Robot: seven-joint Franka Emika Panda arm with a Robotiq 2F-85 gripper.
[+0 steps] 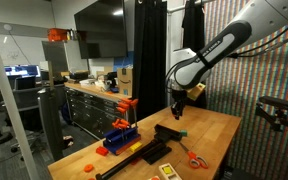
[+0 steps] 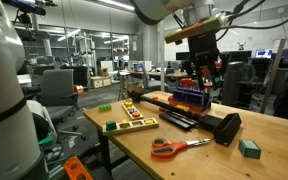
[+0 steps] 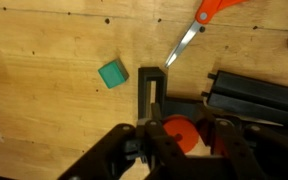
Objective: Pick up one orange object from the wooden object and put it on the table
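Observation:
Next I will move my gripper back and down to release the disc on the bare wood between scissors and green block, since black bars clutter the area below.
My gripper (image 3: 181, 140) is shut on a round orange object (image 3: 176, 133), seen between the fingers in the wrist view. In both exterior views the gripper (image 1: 177, 108) (image 2: 198, 82) hangs above the middle of the light-brown table (image 1: 212, 128) (image 2: 189, 162). The flat wooden board (image 2: 131, 122) holding coloured pieces lies near the table's edge, apart from the gripper. Below the gripper in the wrist view are black bars (image 3: 150, 90) and bare table wood (image 3: 44, 95).
A blue rack with orange parts (image 1: 121, 131) (image 2: 189, 96) stands on the table. Orange-handled scissors (image 1: 195, 157) (image 2: 174, 147) (image 3: 199, 22), a green block (image 2: 249, 148) (image 3: 112, 74) and a black tool (image 2: 224, 128) lie around. A dark tool cabinet (image 1: 99, 108) stands behind.

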